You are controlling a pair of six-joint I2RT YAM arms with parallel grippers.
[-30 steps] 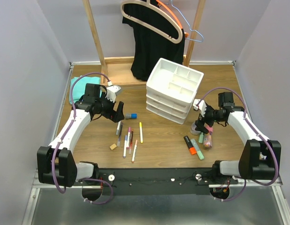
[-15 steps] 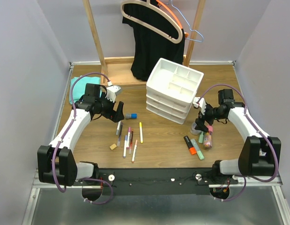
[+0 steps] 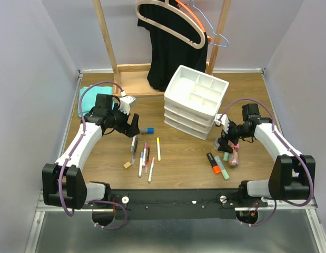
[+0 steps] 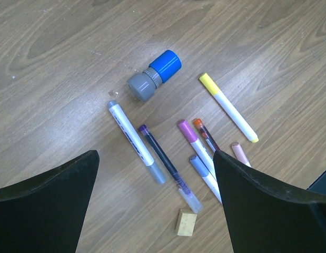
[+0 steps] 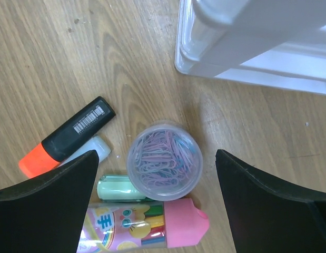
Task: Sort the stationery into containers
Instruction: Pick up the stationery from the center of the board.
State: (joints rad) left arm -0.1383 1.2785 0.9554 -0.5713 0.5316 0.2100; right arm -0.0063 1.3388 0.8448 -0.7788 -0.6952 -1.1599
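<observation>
My right gripper has the clear tub of paper clips between its spread fingers, so next it should go straight down open around it and close there.
Several slim pens and markers lie on the table with a tan eraser cube and a blue-capped tube. My left gripper hovers open above them. Its wrist view shows the tube, a yellow marker, a grey-tipped pen and the eraser. My right gripper hangs open over a clear tub of paper clips, with an orange highlighter, a green highlighter and a pink-capped clear bottle beside it. The white drawer organiser stands behind.
A wooden rack with hangers and a black garment stands at the back. A teal cloth lies at the far left. The organiser's lower corner is close beyond my right gripper.
The right arm's wrist has shifted slightly to the left, with its gripper staying over the paper clip tub. The left arm has not moved.
</observation>
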